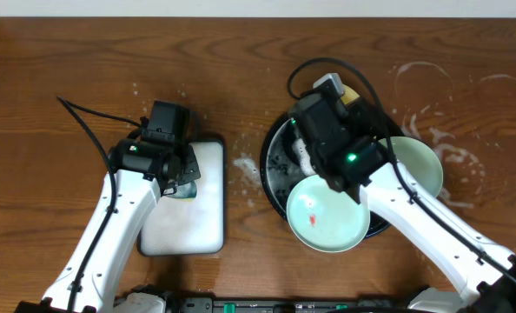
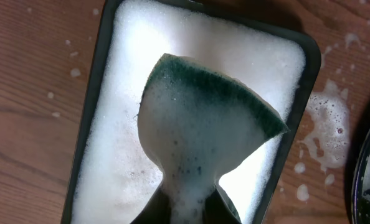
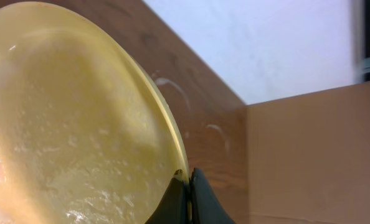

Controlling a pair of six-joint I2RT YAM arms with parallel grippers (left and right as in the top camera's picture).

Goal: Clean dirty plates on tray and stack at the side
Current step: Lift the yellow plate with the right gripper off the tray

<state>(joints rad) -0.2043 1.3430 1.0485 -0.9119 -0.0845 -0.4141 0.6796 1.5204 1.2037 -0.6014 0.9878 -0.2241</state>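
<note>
Open wood shows past the second mint-green plate, so the robot's right gripper needs to swing to the right in the overhead view next, go down and let go of the yellow plate's rim.
My right gripper [image 3: 189, 184] is shut on the rim of the yellow plate [image 3: 73, 124], which is wet, sudsy and held tilted. In the overhead view this gripper [image 1: 320, 117] is above the black tray [image 1: 272, 165], and only a sliver of the yellow plate [image 1: 353, 93] shows. A mint-green plate [image 1: 327, 222] with a red smear lies at the tray's front. A second mint-green plate [image 1: 419, 163] lies at its right. My left gripper [image 2: 191, 208] is shut on a sudsy green-topped sponge [image 2: 203, 124], held above the foam-filled sponge tray [image 2: 98, 81].
The white sponge tray with its black rim [image 1: 208, 204] stands left of the black tray. Foam blobs [image 1: 243, 163] lie on the wood between them. Dried ring marks [image 1: 423, 78] show at the back right. A white wall [image 3: 309, 155] stands at the table's far side.
</note>
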